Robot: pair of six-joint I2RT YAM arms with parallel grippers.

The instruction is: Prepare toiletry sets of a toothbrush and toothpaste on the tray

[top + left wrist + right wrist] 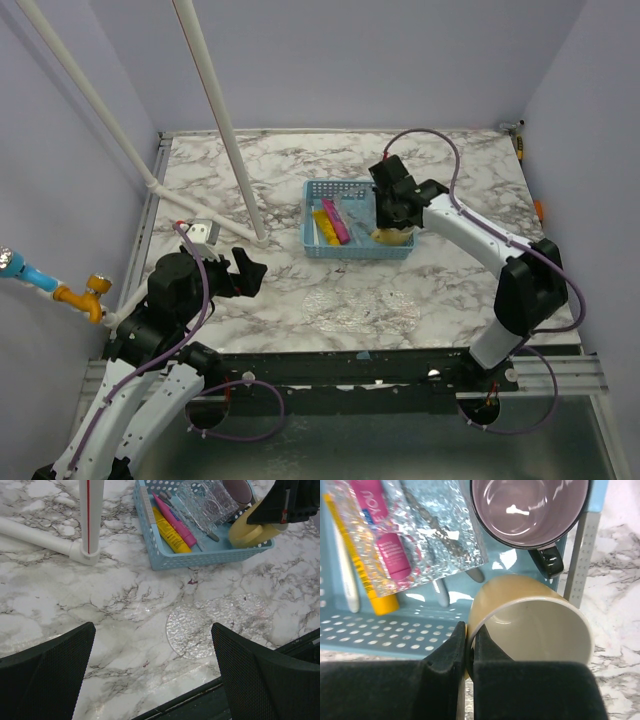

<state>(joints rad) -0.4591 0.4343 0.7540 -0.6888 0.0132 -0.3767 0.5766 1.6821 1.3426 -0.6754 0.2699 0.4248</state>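
Observation:
I will move my right gripper back and down to release the mug on the tray's pipe-side end, as that is to its left in the top view.
A pink tube [382, 535] and a yellow tube [384, 604] lie side by side in the left part of a blue basket [380, 635], partly under a clear bubbled sheet [445, 510]. A grey brush [427, 515] lies under that sheet, and a pale stick [345, 580] lies along the basket's left wall. The tubes also show in the top view: pink [336, 220], yellow [324, 228]. My right gripper [469, 635] is shut on the rim of the yellow mug [535, 630], tilted at the basket's corner. My left gripper [152, 670] is open and empty over the near table.
A purple mug [530, 510] stands in the basket beside the yellow one. A clear oblong bubbled tray [360, 305] lies on the marble in front of the basket [355, 250]. White pipes [225, 120] cross the left side. The table's front edge [200, 695] is close under my left gripper.

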